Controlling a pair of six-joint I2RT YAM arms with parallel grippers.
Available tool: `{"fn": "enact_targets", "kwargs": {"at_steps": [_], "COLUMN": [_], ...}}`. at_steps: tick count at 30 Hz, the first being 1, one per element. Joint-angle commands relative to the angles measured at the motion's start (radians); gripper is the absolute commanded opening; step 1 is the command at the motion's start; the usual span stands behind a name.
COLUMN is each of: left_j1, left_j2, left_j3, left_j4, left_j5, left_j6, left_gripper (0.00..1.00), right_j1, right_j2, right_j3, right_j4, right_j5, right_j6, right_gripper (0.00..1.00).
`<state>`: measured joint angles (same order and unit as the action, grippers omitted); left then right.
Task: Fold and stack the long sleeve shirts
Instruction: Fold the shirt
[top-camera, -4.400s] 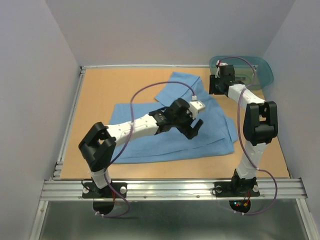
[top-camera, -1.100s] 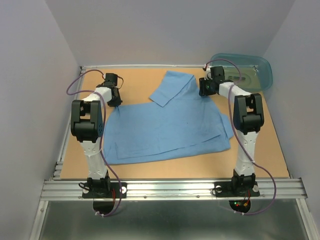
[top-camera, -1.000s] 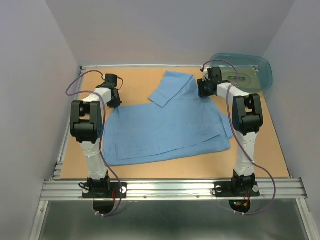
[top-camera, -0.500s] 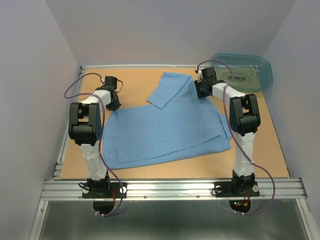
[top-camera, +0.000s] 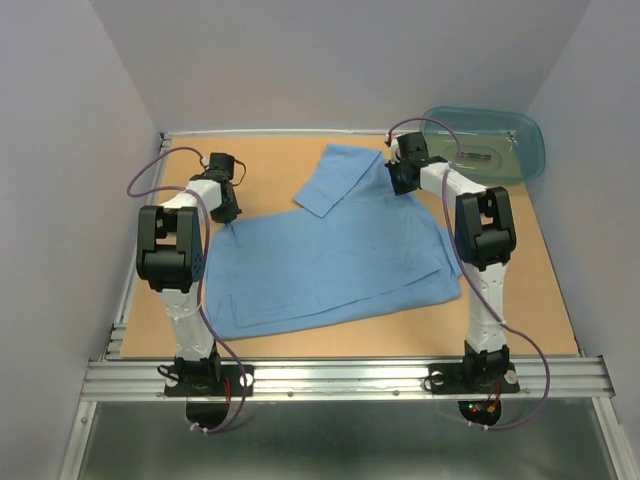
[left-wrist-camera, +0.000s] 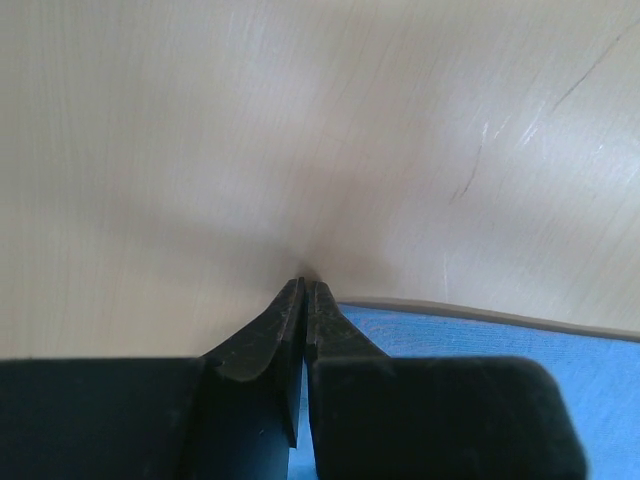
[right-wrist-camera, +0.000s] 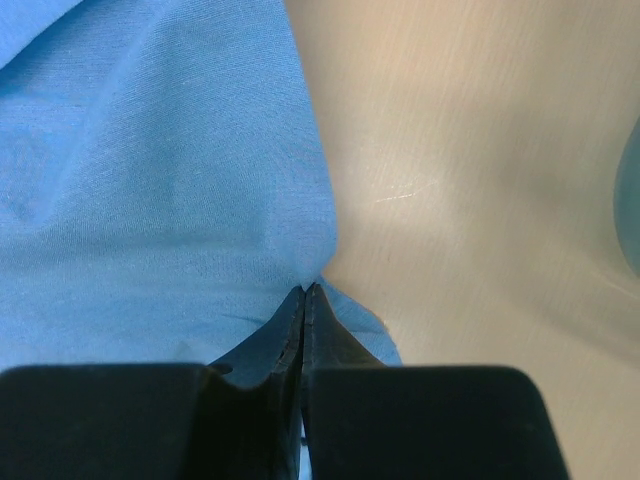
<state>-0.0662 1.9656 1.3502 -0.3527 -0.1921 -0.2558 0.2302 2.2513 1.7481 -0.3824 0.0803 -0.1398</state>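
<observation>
Both grippers are pinching the flat shirt's far edge, so I will lift my left gripper, move it back over the shirt near the shirt's far corner and then let go.
One light blue long sleeve shirt lies spread flat on the wooden table, with a sleeve folded across its far part. My left gripper is down at the shirt's far left corner. In the left wrist view its jaws are pressed together with a thin strip of blue cloth between them. My right gripper is down at the shirt's far right edge. Its jaws are shut, and the fabric puckers at their tips.
A translucent teal tub stands at the table's far right corner, just behind the right gripper. Its blurred edge shows at the right of the right wrist view. Grey walls enclose the table, and a metal rail runs along the near edge.
The right gripper slid a little left along the shirt's far edge and closed on the cloth. The left gripper moved from over the middle of the shirt to the far left corner and closed.
</observation>
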Motion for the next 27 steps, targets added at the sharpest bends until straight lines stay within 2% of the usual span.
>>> {"fn": "enact_targets", "kwargs": {"at_steps": [1,16,27], "left_j1": [0.005,0.005,0.005], "left_j2": [-0.088,-0.203,-0.307], "left_j3": [0.023,-0.054,-0.207], "left_j4": [-0.063,-0.054,-0.039], "left_j5": [-0.064,-0.095,-0.096], "left_j6": [0.001,-0.019,-0.059], "left_gripper": [0.07,0.06,0.03], "right_j1": [-0.003,-0.002,-0.005], "right_j2": [-0.067,-0.216,-0.321], "right_j3": [0.064,-0.044,-0.283], "right_j4": [-0.035,-0.019,0.04], "right_j5": [0.047,0.016,0.026], "right_j6": [-0.018,0.046,0.19], "right_gripper": [0.01,0.01,0.01]}}
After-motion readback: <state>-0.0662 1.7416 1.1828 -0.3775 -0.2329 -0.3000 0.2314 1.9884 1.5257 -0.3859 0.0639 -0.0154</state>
